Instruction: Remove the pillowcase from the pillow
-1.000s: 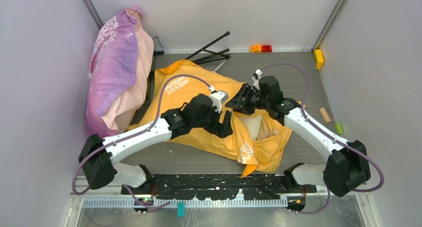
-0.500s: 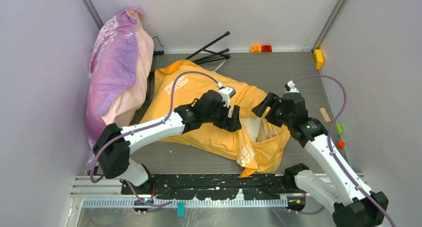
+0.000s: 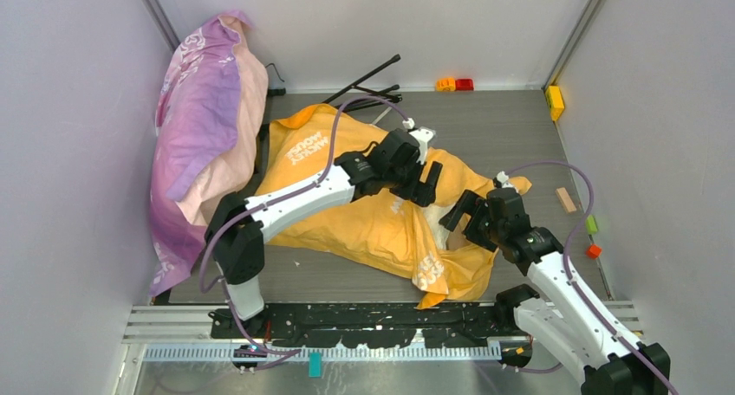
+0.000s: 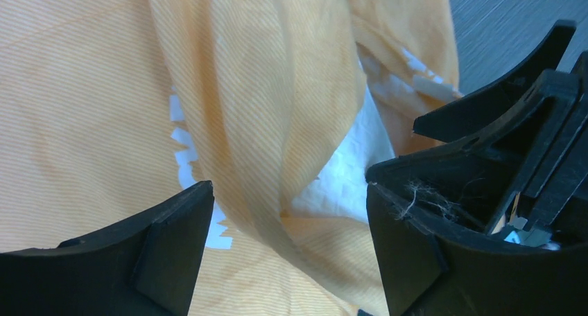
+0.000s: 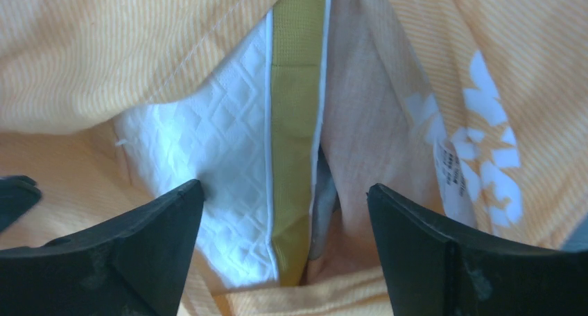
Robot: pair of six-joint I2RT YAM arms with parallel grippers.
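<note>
The pillow's seam by the yellow-olive band [image 5: 295,122] lies bare, so it comes next for my right gripper, which pushes to the left in the top view into the pillowcase's opening, onto that seam.
The orange pillowcase [image 3: 347,217] lies crumpled mid-table with the pillow inside. Its mouth faces right, where a bit of cream-white pillow [image 3: 452,230] shows. My left gripper [image 3: 425,184] hovers open over the case's upper right part. In the left wrist view a raised fold of pillowcase [image 4: 277,122] stands between the spread jaws of the left gripper [image 4: 288,191], unclamped, with white pillow [image 4: 347,174] behind it. My right gripper [image 3: 465,218] is open at the mouth. The right wrist view shows the right gripper [image 5: 284,191] facing the quilted pillow [image 5: 222,150] and its yellow-olive band [image 5: 295,122].
A pink-purple floral pillow [image 3: 204,126] leans on the left wall. Black tripod legs [image 3: 368,87] lie behind the case. Small blocks sit at the back [image 3: 455,84] and along the right edge: yellow [image 3: 555,100], wooden [image 3: 565,199], green [image 3: 591,223], orange-red [image 3: 594,251].
The left arm reached farther back and right across the case. The right arm drew back toward the near right and its jaws spread wide.
</note>
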